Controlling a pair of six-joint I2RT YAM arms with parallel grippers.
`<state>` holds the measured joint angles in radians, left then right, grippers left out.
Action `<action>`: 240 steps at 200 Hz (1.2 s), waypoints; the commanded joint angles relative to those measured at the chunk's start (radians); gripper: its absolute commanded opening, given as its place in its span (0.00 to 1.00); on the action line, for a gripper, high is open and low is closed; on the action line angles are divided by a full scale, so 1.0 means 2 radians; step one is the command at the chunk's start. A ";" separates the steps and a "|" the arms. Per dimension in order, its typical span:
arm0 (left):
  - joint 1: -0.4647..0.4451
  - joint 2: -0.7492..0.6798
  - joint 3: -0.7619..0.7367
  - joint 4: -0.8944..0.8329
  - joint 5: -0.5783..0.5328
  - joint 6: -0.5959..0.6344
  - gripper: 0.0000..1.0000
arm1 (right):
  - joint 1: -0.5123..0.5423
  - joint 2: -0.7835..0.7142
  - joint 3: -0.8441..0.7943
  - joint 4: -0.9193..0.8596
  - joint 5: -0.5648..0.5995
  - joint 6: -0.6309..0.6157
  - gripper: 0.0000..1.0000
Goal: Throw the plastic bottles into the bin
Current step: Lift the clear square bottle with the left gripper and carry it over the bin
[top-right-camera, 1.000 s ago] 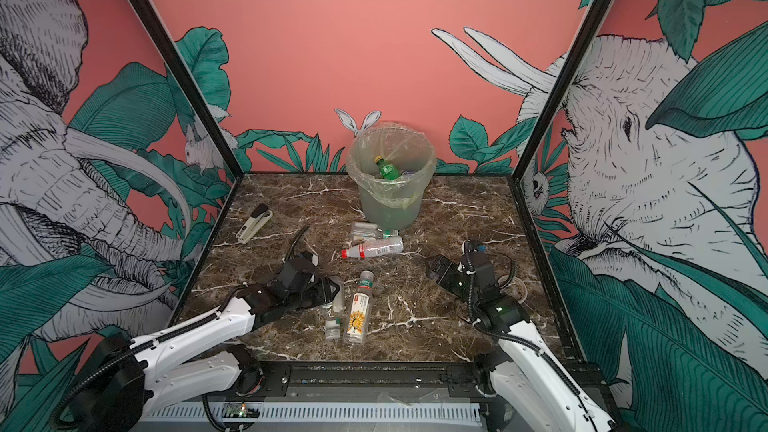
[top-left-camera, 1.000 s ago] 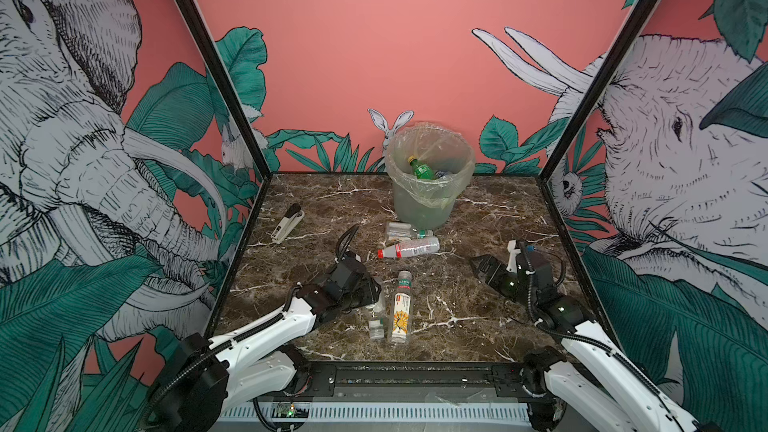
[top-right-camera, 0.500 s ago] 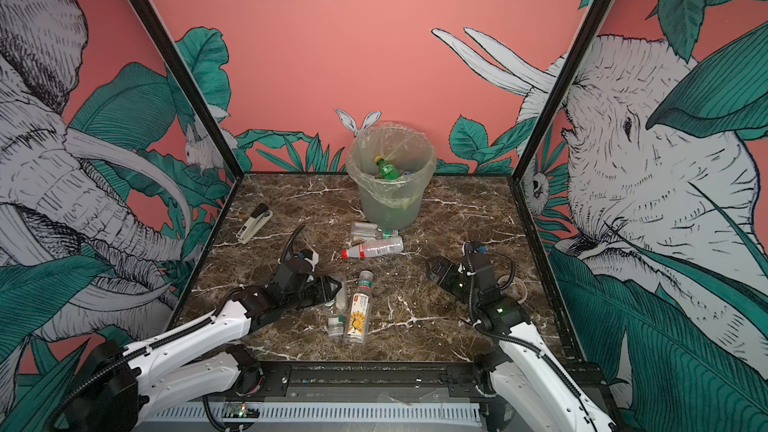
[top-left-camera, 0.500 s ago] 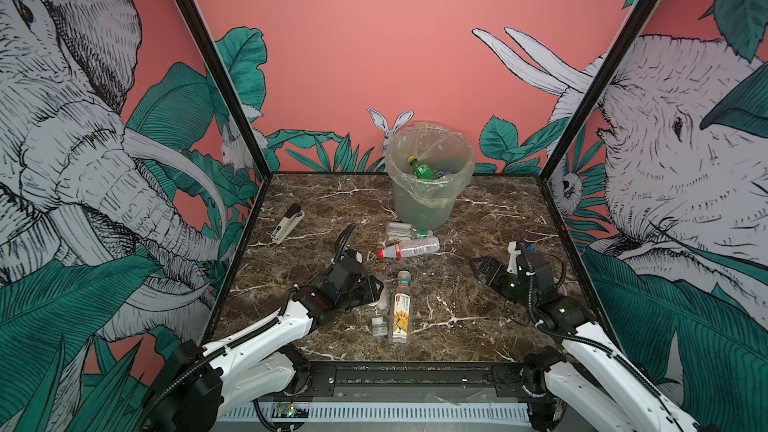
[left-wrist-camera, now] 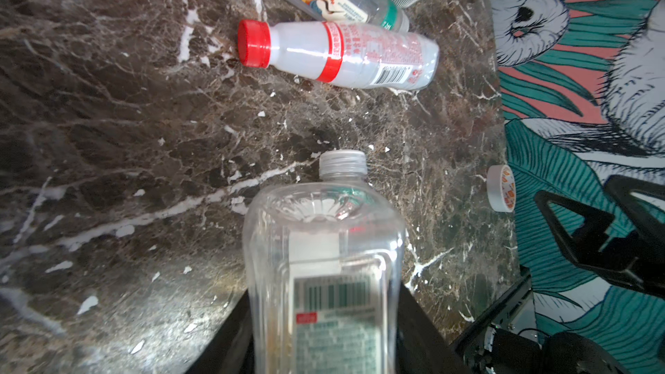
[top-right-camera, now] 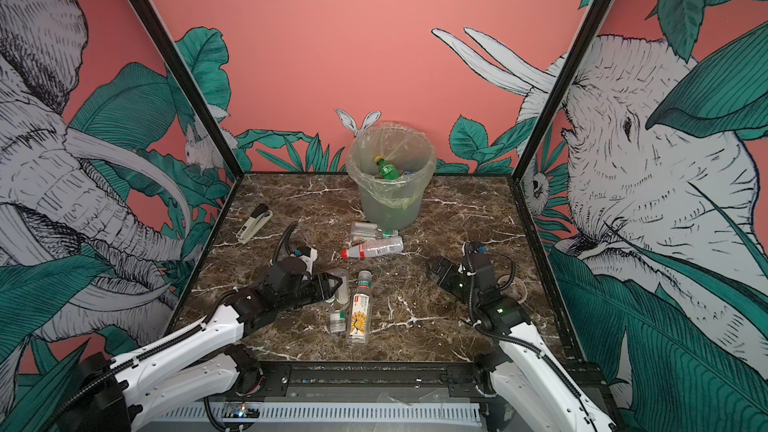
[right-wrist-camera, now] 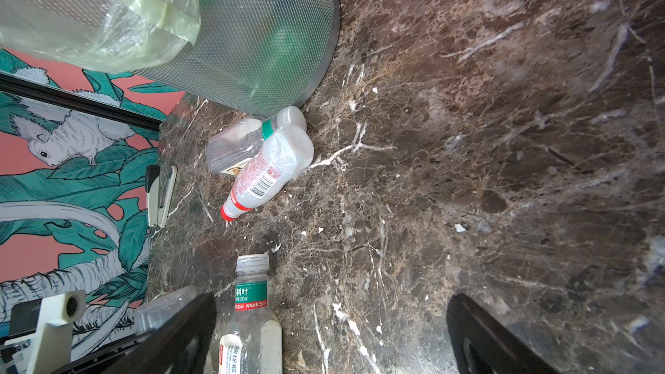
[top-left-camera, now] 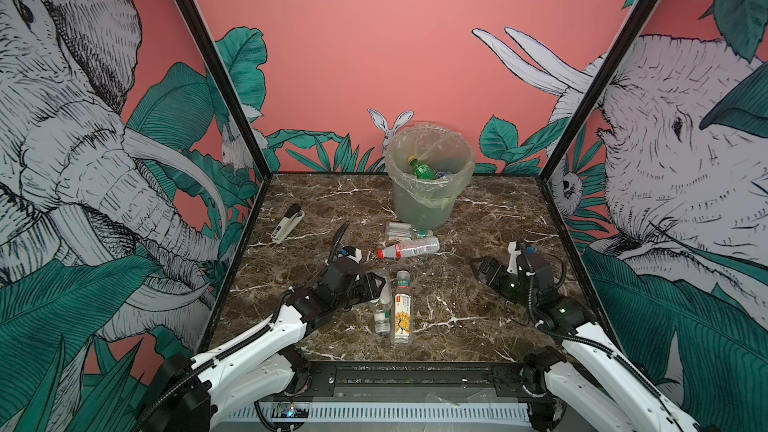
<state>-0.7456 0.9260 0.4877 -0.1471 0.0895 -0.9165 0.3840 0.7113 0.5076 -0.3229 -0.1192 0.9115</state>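
My left gripper rises and carries the clear bottle with the white-green label outward over the bin's opening (top-left-camera: 437,158) next. It releases it inside, because the bin's rim stands well above the marble.
My left gripper (top-left-camera: 379,290) (left-wrist-camera: 324,332) is shut across a clear plastic bottle (top-left-camera: 381,318) (left-wrist-camera: 324,246) with a white-green label, whose ribbed base points toward the bin. Below it on the right lies a yellow-labelled bottle (top-left-camera: 402,313) (right-wrist-camera: 252,336). Farther back lie a red-capped white bottle (top-left-camera: 409,248) (left-wrist-camera: 345,53) and a clear green-collared bottle (top-left-camera: 405,231) against the foot of the bin (top-left-camera: 428,201) (right-wrist-camera: 252,30). A green bottle (top-left-camera: 422,169) rests inside the bin. My right gripper (top-left-camera: 478,265) (right-wrist-camera: 331,336) stands open over bare marble, right of the bottles.
A white-and-black stapler (top-left-camera: 286,224) lies at the left edge of the marble table (top-left-camera: 457,326). A tape roll (left-wrist-camera: 501,188) sits by the right wall, behind my right arm. Printed walls close in the left, back and right sides.
My left gripper rose a little, lifting the clear bottle it was already holding. The right arm has not moved.
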 commanded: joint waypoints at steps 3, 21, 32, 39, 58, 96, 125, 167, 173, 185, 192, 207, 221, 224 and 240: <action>-0.002 -0.022 0.014 0.017 -0.012 -0.001 0.41 | -0.001 0.001 -0.006 0.010 0.004 -0.004 0.99; -0.003 -0.028 0.025 0.007 -0.015 0.007 0.41 | 0.000 0.005 -0.004 0.010 0.003 -0.004 0.99; -0.002 -0.030 0.033 0.003 -0.016 0.011 0.41 | 0.000 0.007 -0.003 0.012 0.002 -0.004 0.99; -0.003 -0.031 0.037 0.002 -0.016 0.013 0.41 | 0.000 0.008 -0.003 0.013 0.002 -0.004 0.99; -0.003 -0.031 0.047 0.002 -0.015 0.014 0.41 | 0.000 0.011 -0.002 0.016 0.001 -0.004 0.99; -0.002 -0.026 0.077 0.004 -0.016 0.019 0.41 | 0.000 0.021 0.002 0.020 -0.001 -0.004 0.99; 0.001 -0.016 0.116 -0.013 -0.018 0.041 0.42 | -0.001 0.027 0.004 0.024 -0.003 -0.004 0.99; 0.019 -0.003 0.152 -0.001 0.001 0.056 0.42 | -0.001 0.038 0.012 0.027 -0.005 -0.005 0.99; 0.036 0.000 0.156 0.001 0.006 0.057 0.41 | 0.000 0.039 0.012 0.027 -0.005 -0.005 0.99; 0.046 0.003 0.162 0.001 0.014 0.058 0.41 | 0.000 0.041 0.012 0.029 -0.005 -0.006 0.99; 0.051 0.003 0.162 0.003 0.018 0.060 0.42 | -0.001 0.041 0.011 0.029 -0.004 -0.005 0.99; 0.059 -0.002 0.154 0.009 0.019 0.061 0.42 | 0.000 0.043 0.010 0.028 -0.002 -0.005 0.99; 0.066 -0.008 0.139 0.014 0.021 0.061 0.42 | -0.001 0.044 0.008 0.029 -0.001 -0.005 0.99; 0.067 -0.009 0.136 0.015 0.021 0.060 0.42 | -0.001 0.044 0.008 0.030 0.000 -0.005 0.99; 0.073 -0.014 0.124 0.022 0.021 0.055 0.42 | -0.001 0.046 0.006 0.032 0.001 -0.005 0.99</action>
<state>-0.6170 0.9279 0.7723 -0.1421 0.1165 -0.8097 0.3840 0.7994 0.5079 -0.2958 -0.1268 0.9092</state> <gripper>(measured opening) 0.520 0.992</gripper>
